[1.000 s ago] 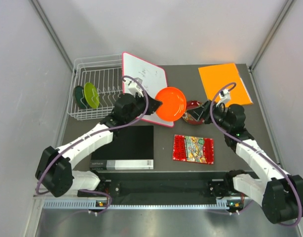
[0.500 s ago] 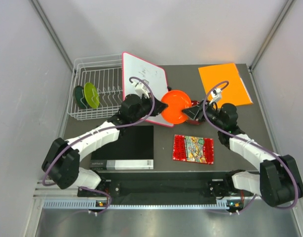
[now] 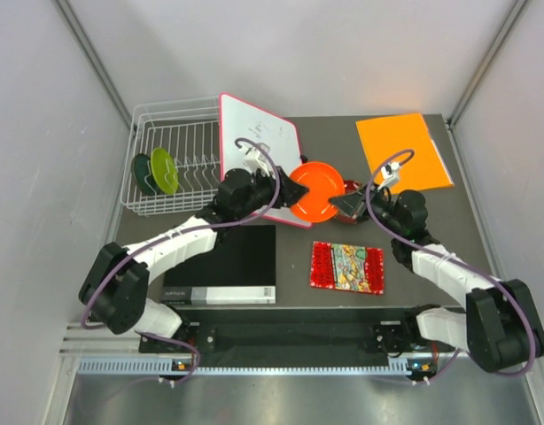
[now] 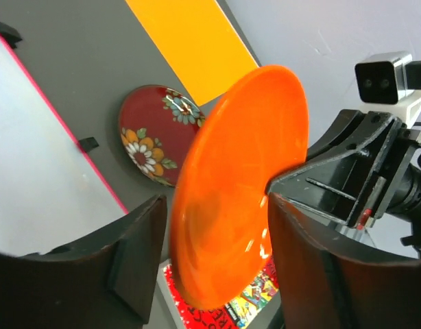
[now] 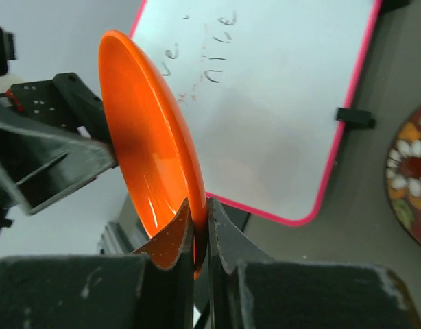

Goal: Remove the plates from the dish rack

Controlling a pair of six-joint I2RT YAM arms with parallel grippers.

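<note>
My right gripper brings the orange plate down and toward the right in the top view next, onto the dark red patterned plate (image 3: 350, 187) (image 5: 411, 177), which lies flat below.
The plain orange plate (image 3: 314, 188) hangs on edge above the table between both arms. My right gripper (image 3: 347, 204) is shut on its rim, seen clamped in the right wrist view (image 5: 199, 212). My left gripper (image 3: 294, 188) is open, its fingers (image 4: 138, 250) standing apart on either side of the orange plate (image 4: 238, 192) without pinching it. The dark red patterned plate (image 4: 152, 137) lies flat on the table under the handover spot. The lime green plate (image 3: 164, 171) and the dark teal plate (image 3: 143, 174) stand upright in the white wire dish rack (image 3: 179, 133) at the back left.
A pink-edged whiteboard (image 3: 259, 142) lies beside the rack, under the left arm. An orange sheet (image 3: 400, 146) lies at the back right. A red patterned mat (image 3: 346, 266) and a black box (image 3: 223, 264) sit near the front.
My right gripper has come in and shut on the orange plate's rim. My left gripper, shut on the plate before, has opened. The plate shifted slightly right.
</note>
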